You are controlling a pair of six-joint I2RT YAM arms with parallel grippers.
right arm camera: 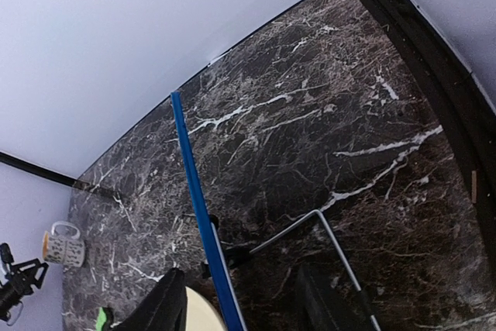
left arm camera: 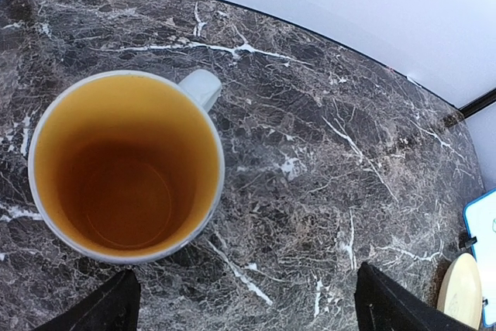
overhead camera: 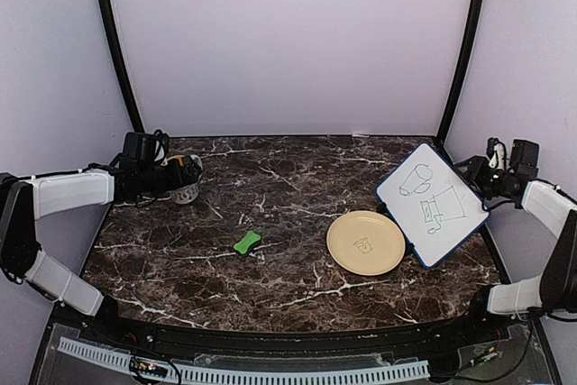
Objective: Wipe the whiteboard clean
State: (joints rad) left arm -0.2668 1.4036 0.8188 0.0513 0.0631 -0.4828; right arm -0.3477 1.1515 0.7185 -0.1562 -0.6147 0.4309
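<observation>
My left gripper moves toward the right in the top view and lowers over the green eraser's narrow middle [overhead camera: 247,242] next, because marker doodles still mark the whiteboard [overhead camera: 431,203].
The whiteboard [overhead camera: 431,203], white with a dark-blue frame and marker doodles, stands tilted on a wire stand at the right of the table. In the right wrist view I see it edge-on as a blue strip [right arm camera: 200,215] running between my fingers. My right gripper [overhead camera: 471,171] is open at the board's upper right edge, its fingers [right arm camera: 159,308] on either side of the frame. A small green eraser [overhead camera: 247,242] lies mid-table. My left gripper [overhead camera: 185,174] is open and empty at the far left, hovering beside a mug [left arm camera: 124,164] with an orange inside.
A round pale-yellow plate [overhead camera: 365,242] lies just left of the board's foot. The wire stand [right arm camera: 325,230] props the board from behind. The mug [overhead camera: 186,190] stands at the far left. Walls close the back and sides.
</observation>
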